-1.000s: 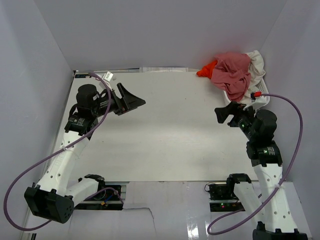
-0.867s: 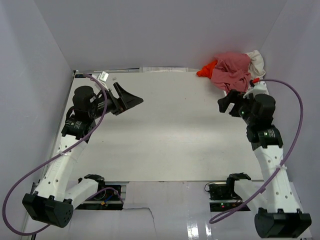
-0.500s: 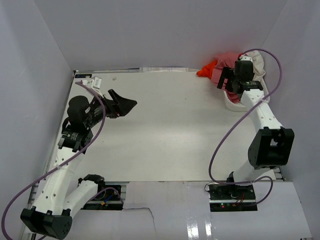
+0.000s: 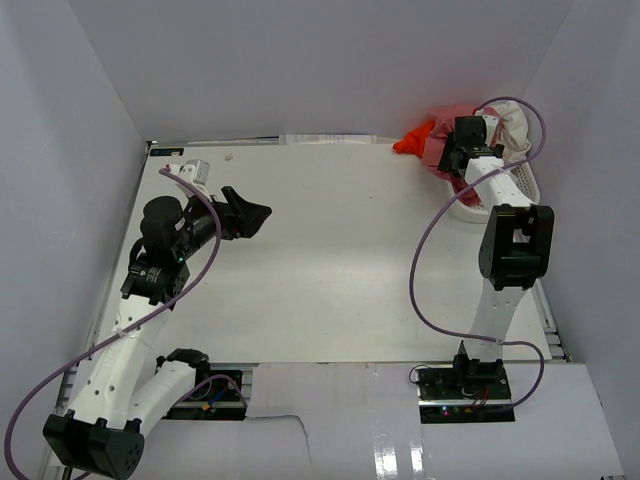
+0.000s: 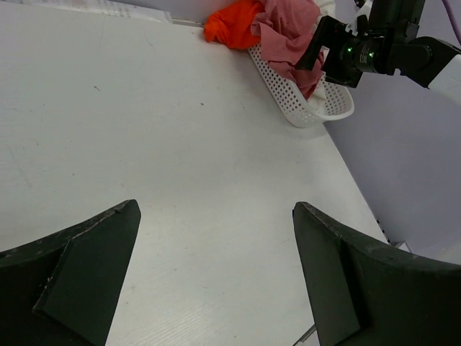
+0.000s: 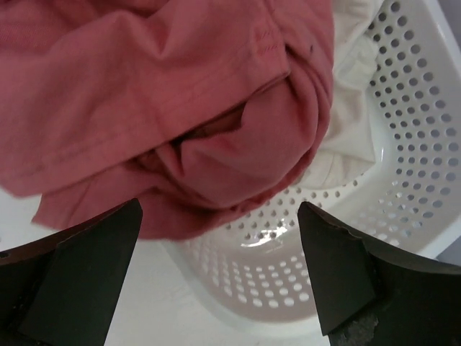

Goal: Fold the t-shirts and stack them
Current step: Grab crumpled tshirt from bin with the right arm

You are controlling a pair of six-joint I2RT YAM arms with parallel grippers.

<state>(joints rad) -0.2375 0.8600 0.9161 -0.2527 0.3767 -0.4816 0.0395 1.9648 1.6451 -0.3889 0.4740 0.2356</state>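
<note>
The pink t-shirt's near end is bunched, so the robot's right gripper will next come down onto that fold of the t-shirt by the basket's near side.
The t-shirts lie heaped in a white perforated basket at the table's far right. A dusty pink one is on top. A cream-white one lies behind it, and a bright orange-red one spills over the basket's left end onto the table. My right gripper hangs open just above the pink cloth and the basket's near wall, holding nothing. My left gripper is open over the bare left half of the table, far from the shirts. In the left wrist view the orange-red shirt and pink shirt show beyond its fingers.
White walls close in the table at the back and both sides. The basket sits tight against the right wall. The right arm stretches along the right edge, its purple cable looping over the table. Small white bits lie at the far left corner.
My right arm has swung out from the near right and now reaches over the basket and the pink shirt. My left gripper has drawn back a little to the left. Both stay open.
</note>
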